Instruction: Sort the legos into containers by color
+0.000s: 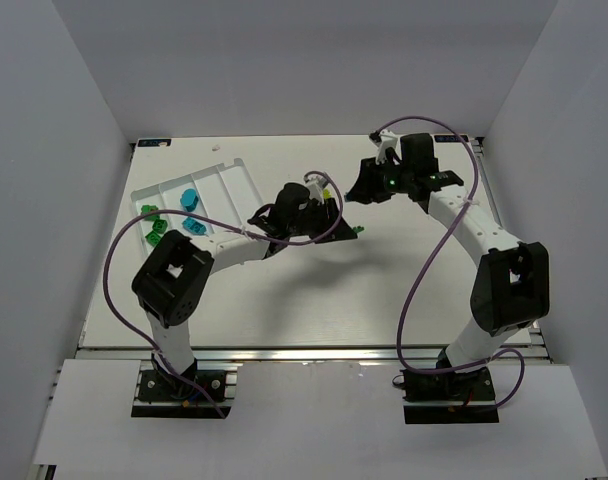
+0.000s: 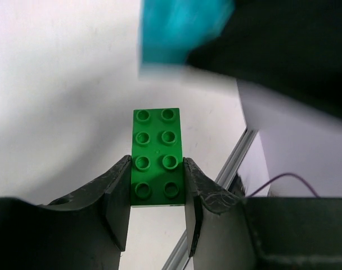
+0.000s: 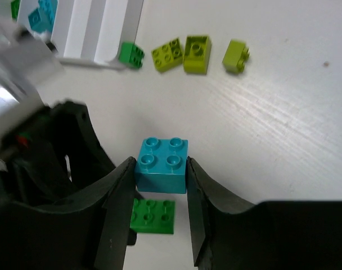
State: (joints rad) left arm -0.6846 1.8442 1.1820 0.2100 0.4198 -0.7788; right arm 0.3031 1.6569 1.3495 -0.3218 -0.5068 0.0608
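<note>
The container section with green legos is to the left of my left gripper in the top view. I should move my left gripper over that section and let go of its matching green lego.
My left gripper [image 2: 157, 174] is shut on a long dark green lego [image 2: 157, 154] by its sides and holds it above the table. My right gripper [image 3: 160, 174] is shut on a square cyan-blue lego [image 3: 161, 165] close above it. The green lego shows just below the cyan one in the right wrist view [image 3: 153, 215]. The two grippers meet at the table's middle, left [image 1: 336, 222] and right [image 1: 357, 195]. The white tray [image 1: 229, 170] lies at the back left, with cyan legos [image 1: 189, 197] in one compartment and green legos [image 1: 152, 212] in another.
Near the tray's corner [image 3: 98, 34] a small green lego [image 3: 130, 55] and three yellow-green legos [image 3: 167, 54] [image 3: 196, 53] [image 3: 236, 56] lie on the table. A metal rail [image 2: 233, 163] and a white wall border the table. Purple cables loop over both arms.
</note>
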